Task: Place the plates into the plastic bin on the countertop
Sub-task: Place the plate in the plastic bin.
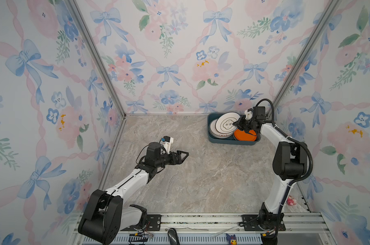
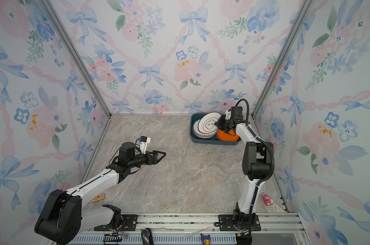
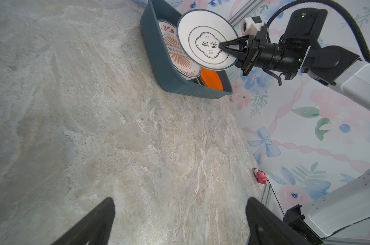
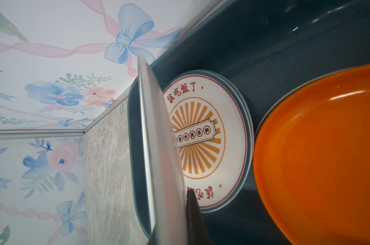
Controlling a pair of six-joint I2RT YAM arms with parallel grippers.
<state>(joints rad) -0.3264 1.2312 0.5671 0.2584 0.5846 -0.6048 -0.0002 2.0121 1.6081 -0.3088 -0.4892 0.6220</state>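
Observation:
The white emblem plate in my right gripper still hangs tilted above the stack. The plate goes down onto the sunburst stack point(image 4: 203, 140) next, and my gripper releases its rim.
The dark teal plastic bin point(image 1: 212, 139) point(image 3: 158, 53) stands at the countertop's point(image 1: 190, 174) back right. Inside it lie a stack of sunburst plates point(image 1: 212, 128) point(image 4: 201, 137) and an orange plate point(image 1: 244, 135) point(image 4: 317, 159). My right gripper point(image 1: 236, 124) point(image 3: 221, 46) point(image 4: 180, 195) is shut on the rim of a white emblem plate point(image 1: 225, 125) point(image 3: 201, 27), held tilted on edge above the sunburst stack. In the right wrist view this plate point(image 4: 156, 137) hides one finger. My left gripper point(image 1: 185, 156) point(image 3: 180, 201) hovers open and empty over the bare countertop at mid-left.
A pink toy point(image 1: 291, 200) point(image 3: 260, 177) lies by the right wall near the front. A small tan block point(image 2: 98, 197) sits beside the left arm's base. A metal rail point(image 1: 201, 220) runs along the front edge. Flowered walls close in three sides.

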